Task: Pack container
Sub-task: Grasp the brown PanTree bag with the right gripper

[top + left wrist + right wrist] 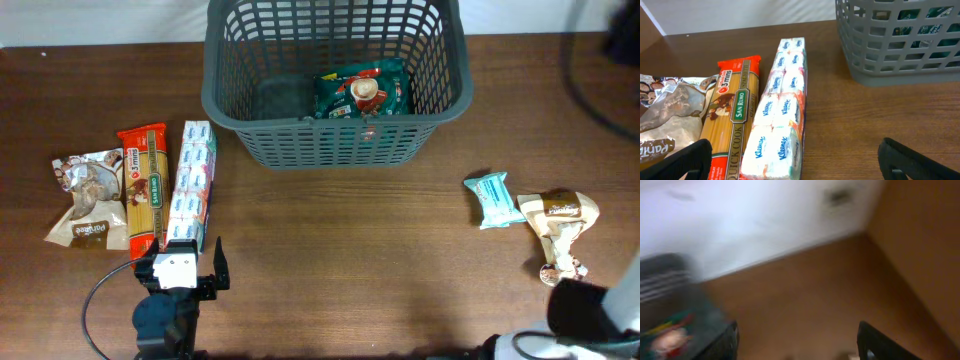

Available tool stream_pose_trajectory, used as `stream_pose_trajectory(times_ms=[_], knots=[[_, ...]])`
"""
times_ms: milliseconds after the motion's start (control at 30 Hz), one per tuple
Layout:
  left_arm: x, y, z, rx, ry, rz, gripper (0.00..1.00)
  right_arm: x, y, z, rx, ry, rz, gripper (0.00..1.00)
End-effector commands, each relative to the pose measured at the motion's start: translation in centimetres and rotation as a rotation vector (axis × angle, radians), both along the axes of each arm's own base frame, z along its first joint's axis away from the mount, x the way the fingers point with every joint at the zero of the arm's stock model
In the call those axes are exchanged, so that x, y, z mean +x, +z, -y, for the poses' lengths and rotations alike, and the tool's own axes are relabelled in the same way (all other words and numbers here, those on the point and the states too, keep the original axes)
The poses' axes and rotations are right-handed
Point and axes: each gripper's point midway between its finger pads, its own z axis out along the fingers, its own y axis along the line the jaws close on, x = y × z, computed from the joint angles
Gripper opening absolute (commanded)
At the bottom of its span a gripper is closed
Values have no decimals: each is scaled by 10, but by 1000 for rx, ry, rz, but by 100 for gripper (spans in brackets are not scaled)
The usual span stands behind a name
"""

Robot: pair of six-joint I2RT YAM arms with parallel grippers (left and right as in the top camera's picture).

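Observation:
The right gripper swings back and lowers onto the narrow middle of the cream-and-brown packet next, since this middle part is slimmer than the packet's wide ends.
The dark grey basket (335, 130) stands at the back centre, with a green snack packet (362, 92) lying inside it. The basket also shows in the left wrist view (895, 55). My left gripper (180, 262) is open and empty at the front left, just in front of the Kleenex tissue pack (190, 185). In the left wrist view the open gripper (800, 167) is over the near end of the tissue pack (780, 115). My right gripper (800, 345) is open and empty; its view is blurred. The right arm (590, 310) is at the front right corner.
A red spaghetti packet (143, 185) and a brown-and-white snack bag (88, 200) lie left of the tissues. A light blue packet (491, 200) and a cream-and-brown packet (560, 215) lie on the right. A black cable (100, 300) runs by the left arm.

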Motion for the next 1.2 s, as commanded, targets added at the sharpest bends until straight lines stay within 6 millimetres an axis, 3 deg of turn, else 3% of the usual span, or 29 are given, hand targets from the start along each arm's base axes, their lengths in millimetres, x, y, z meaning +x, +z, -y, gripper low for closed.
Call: stream_pose_trajectory(times_ms=[0,33,67,167,233,400,567,800,1033,1100,1167], knots=[[0,0,3,6,-17,4,99,-15,-91,45,114,-108,-197,72],[0,0,3,6,-17,4,99,-22,-119,55,142,-131,-262,72],[0,0,3,6,-17,4,99,-38,-169,64,173,-127,-389,71],[0,0,3,6,-17,4,99,-68,-238,65,228,-92,-576,67],[0,0,3,6,-17,4,99,-88,-274,65,262,-71,-667,68],[0,0,3,6,-17,4,99,-126,-333,67,324,-86,-756,74],[0,0,3,6,-17,4,99,-143,-370,64,350,-108,-767,75],[0,0,3,6,-17,4,99,-146,-395,51,367,-95,-769,76],[0,0,3,6,-17,4,99,-152,-422,46,438,-179,-793,32],[0,0,3,6,-17,4,99,-152,-424,46,448,-193,-795,3],[0,0,3,6,-17,4,99,-149,-424,48,454,-212,-779,4]])
